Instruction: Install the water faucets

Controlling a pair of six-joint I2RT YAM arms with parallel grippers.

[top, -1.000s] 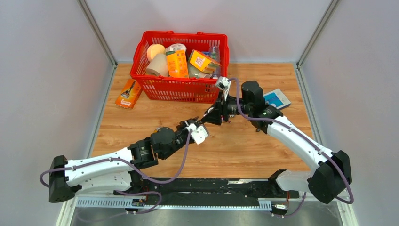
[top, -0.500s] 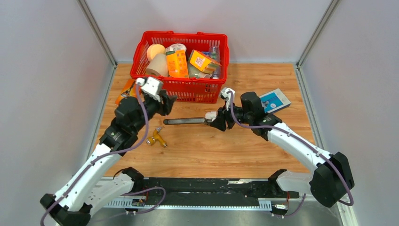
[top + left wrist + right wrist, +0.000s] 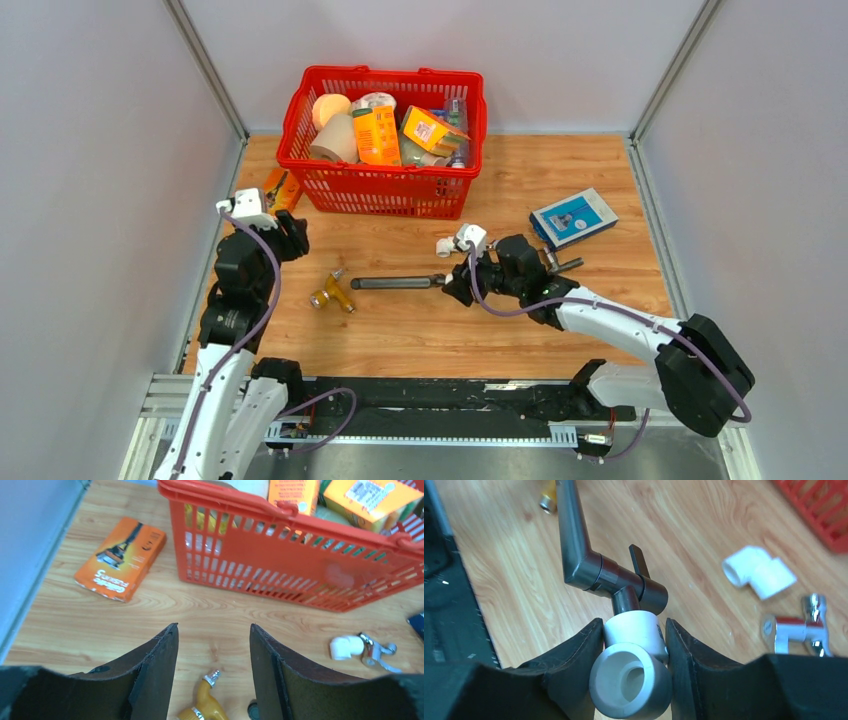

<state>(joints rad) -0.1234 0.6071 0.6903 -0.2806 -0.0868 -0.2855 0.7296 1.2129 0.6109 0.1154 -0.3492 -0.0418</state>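
Observation:
My right gripper will next move down and to the right in the top view to release the white elbow fitting on bare wood, because the faucet's side arm is plugged in.
A dark grey water faucet (image 3: 395, 283) is held stretched left above the wood, its short side arm plugged into a white elbow fitting (image 3: 636, 650). My right gripper (image 3: 453, 286) is shut on that elbow; in the right wrist view both pads press its sides, and the faucet (image 3: 589, 565) runs away from the jaws. My left gripper (image 3: 292, 238) hovers at the table's left side, open and holding nothing (image 3: 212, 630). Below its jaws lies a small yellow faucet (image 3: 206, 706), which the top view shows (image 3: 332, 294) just left of the grey faucet's tip.
A red basket (image 3: 330, 190) full of packages stands at the back. An orange razor box (image 3: 120, 557) lies left of it. A loose white elbow (image 3: 445, 247) and a chrome valve (image 3: 796, 632) lie near my right gripper. A blue box (image 3: 573, 217) sits at the right.
My left arm let go of the grey faucet, opened its jaws and swung back to the far left. My right arm drew nearer and lower, still gripping the elbow with the faucet on it.

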